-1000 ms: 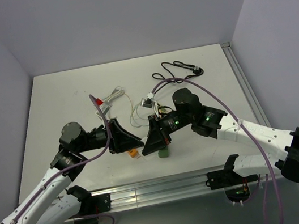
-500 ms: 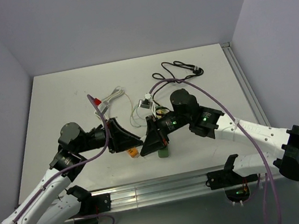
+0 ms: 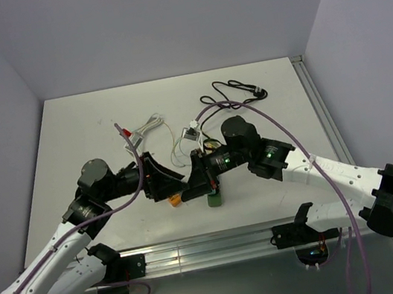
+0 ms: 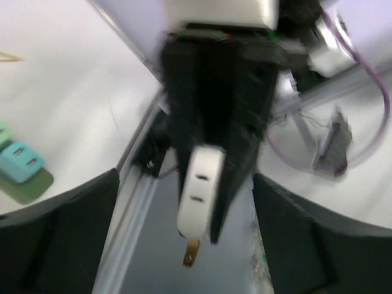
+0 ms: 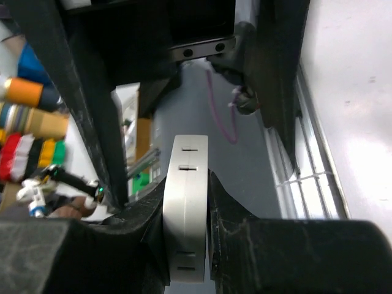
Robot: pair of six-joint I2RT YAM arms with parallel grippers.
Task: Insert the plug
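Note:
I will turn my right gripper fingers-down next and lower the plug onto the small orange piece point(image 3: 174, 200) to let go of it, because that piece is below my gripper on the tabletop.
My right gripper point(image 5: 187, 184) is shut on a flat white plug point(image 5: 185, 214) with pairs of slots along its edge. The left wrist view shows that same plug point(image 4: 199, 190) straight ahead, a brass prong point(image 4: 191, 252) sticking out of its lower end. My left gripper point(image 4: 185, 177) is open, its dark fingers point(image 4: 61, 233) spread wide with the plug loosely between them. From above, the left gripper point(image 3: 166, 184) and right gripper point(image 3: 192, 185) face each other tip to tip high above the table; the plug is hidden there.
A teal block point(image 4: 21, 162) on a green pad point(image 3: 213, 199) and a small orange piece point(image 3: 177, 199) lie under the grippers. Farther back lie white wires and a black cable point(image 3: 236, 89). A metal rail point(image 3: 213, 246) lines the front edge.
My left gripper's jaws have opened. The right gripper has edged a little to the left, closer to it, still holding the white plug.

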